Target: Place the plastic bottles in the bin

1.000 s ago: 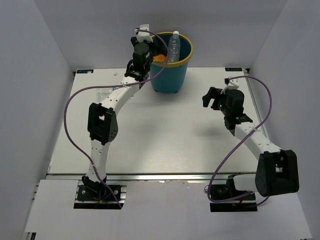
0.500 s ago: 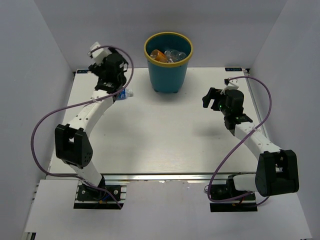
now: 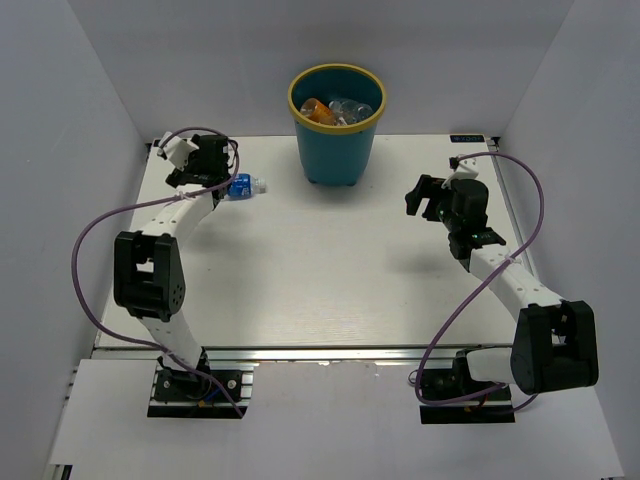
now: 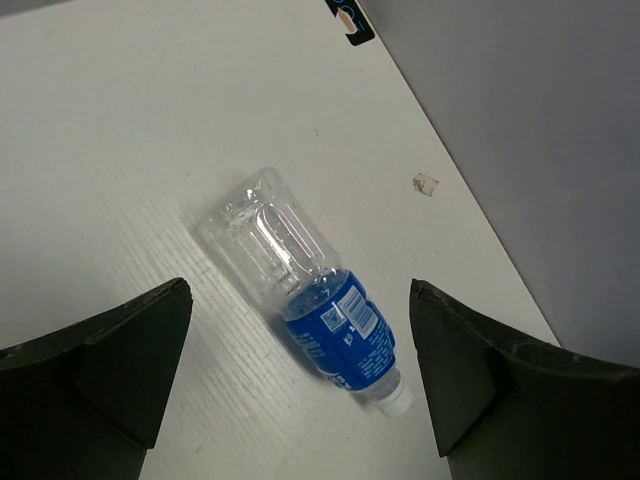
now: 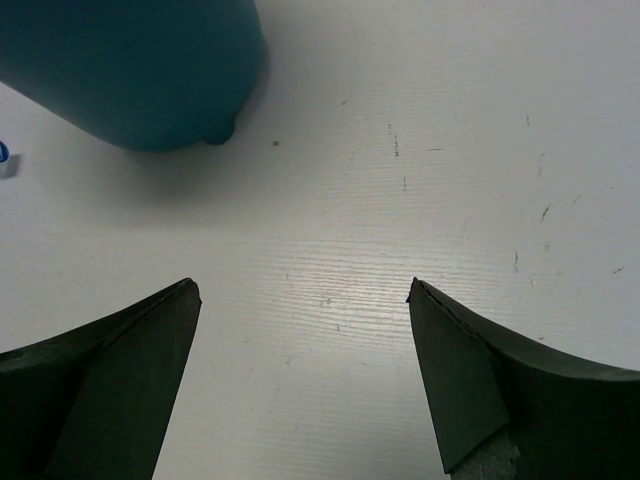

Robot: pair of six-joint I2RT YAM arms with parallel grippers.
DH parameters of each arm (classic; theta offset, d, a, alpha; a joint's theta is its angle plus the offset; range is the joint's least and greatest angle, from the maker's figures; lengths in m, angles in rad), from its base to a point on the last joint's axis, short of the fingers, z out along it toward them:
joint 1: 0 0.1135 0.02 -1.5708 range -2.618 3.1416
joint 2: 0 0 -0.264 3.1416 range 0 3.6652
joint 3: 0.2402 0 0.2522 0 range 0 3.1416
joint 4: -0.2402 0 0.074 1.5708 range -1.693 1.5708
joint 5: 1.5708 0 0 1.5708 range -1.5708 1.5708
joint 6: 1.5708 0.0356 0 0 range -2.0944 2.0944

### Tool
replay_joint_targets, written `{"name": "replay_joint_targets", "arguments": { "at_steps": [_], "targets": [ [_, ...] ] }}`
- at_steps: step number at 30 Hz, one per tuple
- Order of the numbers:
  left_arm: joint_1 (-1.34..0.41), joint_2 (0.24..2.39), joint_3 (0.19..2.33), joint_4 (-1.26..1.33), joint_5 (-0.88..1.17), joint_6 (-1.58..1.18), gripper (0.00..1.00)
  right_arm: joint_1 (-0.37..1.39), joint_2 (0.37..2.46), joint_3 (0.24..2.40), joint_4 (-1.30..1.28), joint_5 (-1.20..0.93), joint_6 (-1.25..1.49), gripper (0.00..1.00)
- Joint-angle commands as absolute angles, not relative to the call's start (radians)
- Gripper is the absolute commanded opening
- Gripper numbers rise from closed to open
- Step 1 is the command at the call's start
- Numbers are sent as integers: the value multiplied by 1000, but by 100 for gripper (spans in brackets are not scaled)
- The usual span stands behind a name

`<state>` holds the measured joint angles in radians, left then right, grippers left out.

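The bottle lies on its side on the tabletop below my open fingers, so my left gripper lowers next onto the clear bottle's body [image 4: 285, 262] beside the blue label.
The teal bin [image 3: 338, 150] with a yellow rim stands at the back middle of the table and holds several bottles [image 3: 335, 110], clear and orange. One clear bottle with a blue label and white cap [image 3: 243, 186] lies on its side at the back left. It also shows in the left wrist view [image 4: 310, 294], between the fingers. My left gripper [image 3: 215, 175] is open just above and beside it. My right gripper [image 3: 428, 197] is open and empty over the table to the right of the bin. The bin's base shows in the right wrist view [image 5: 130, 70].
White walls close in the table at the back and both sides. A small scrap [image 4: 425, 183] lies near the back wall. Purple cables loop from both arms.
My left arm swung from the bin's rim out to the back left and came down over the lying bottle. The upright bottle seen at the bin's rim now lies inside. The right arm stayed still.
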<state>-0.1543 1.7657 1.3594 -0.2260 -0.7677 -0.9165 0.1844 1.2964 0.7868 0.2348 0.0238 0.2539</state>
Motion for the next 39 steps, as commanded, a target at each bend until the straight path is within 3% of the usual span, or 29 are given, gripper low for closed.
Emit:
{"name": "replay_joint_targets", "arguments": {
  "at_steps": [1,13,31,35,39],
  "targets": [
    [-121,1796,1420,-221,-718,-1009,98,181,1264,790,256,43,247,89],
    [-63,1963,1473,-200,-509,-1114,98,183,1250,785,250,55,244,89],
    [-37,2180,1624,-236,-523,-1186,98,181,1244,782,258,69,230,89],
    [-37,2209,1667,-252,-534,-1169,86,179,1241,776,265,74,230,89],
    [-37,2200,1671,-255,-532,-1129,61,181,1243,775,268,78,230,89]
  ]
}}
